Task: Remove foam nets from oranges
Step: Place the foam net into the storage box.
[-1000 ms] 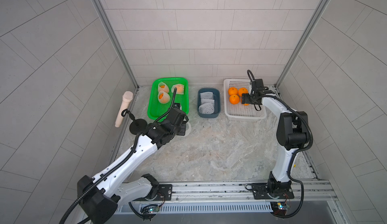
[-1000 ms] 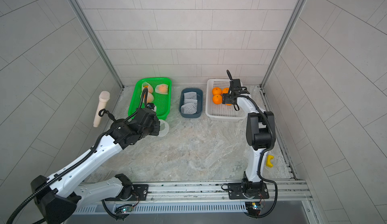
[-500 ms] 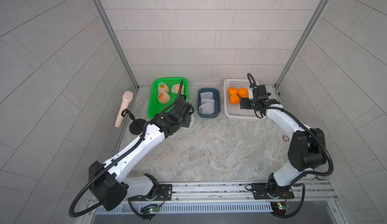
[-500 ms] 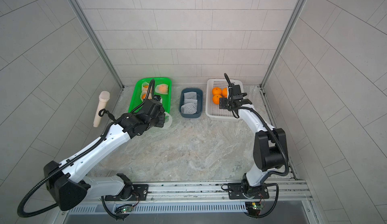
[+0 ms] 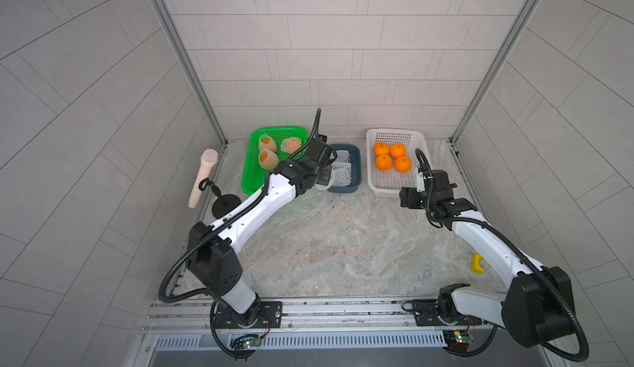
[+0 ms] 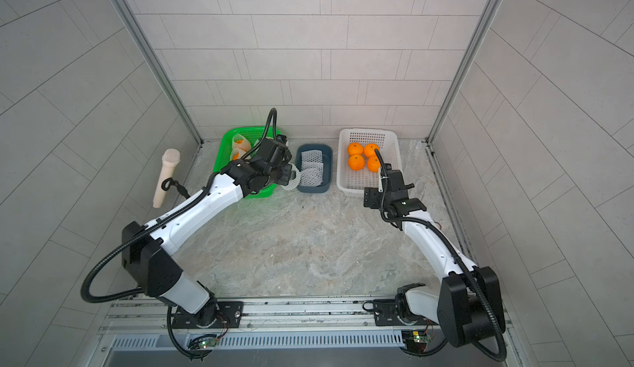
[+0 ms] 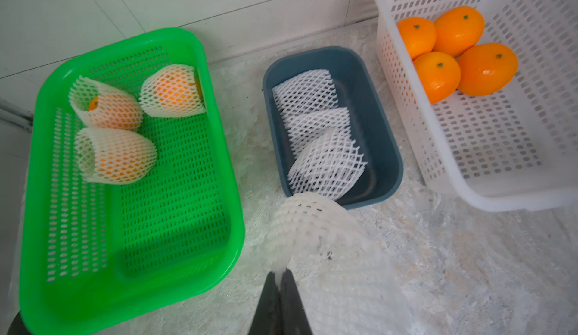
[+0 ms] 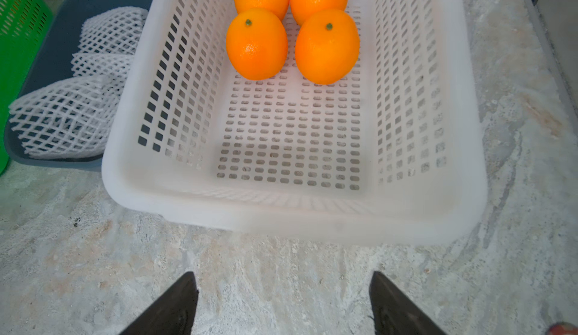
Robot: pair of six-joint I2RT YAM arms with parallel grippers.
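Note:
Next, my left gripper moves outward and down over the empty foam nets in the blue tub to release its limp net, since only nets lie there.
In both top views my left gripper (image 5: 324,176) (image 6: 286,176) hangs at the near rim of the blue tub (image 5: 356,163). It is shut on a limp white foam net (image 7: 319,233), pinched at the fingertips of the gripper (image 7: 279,275). Three empty foam nets (image 7: 325,161) lie in the tub. Three oranges in foam nets (image 7: 115,156) sit in the green basket (image 7: 234,192). Several bare oranges (image 8: 256,45) lie at the far end of the white basket (image 8: 297,224). My right gripper (image 8: 283,275) (image 5: 404,197) is open and empty over the table, just before that basket's near wall.
A beige microphone-shaped handle (image 5: 202,176) leans on a black stand (image 5: 224,204) at the left wall. A small yellow piece (image 5: 477,264) lies at the right edge of the table. Tiled walls and metal posts close in three sides.
My left gripper has carried the net from the front of the green basket rightward to the blue tub. My right gripper has drawn back out of the white basket to the table before it.

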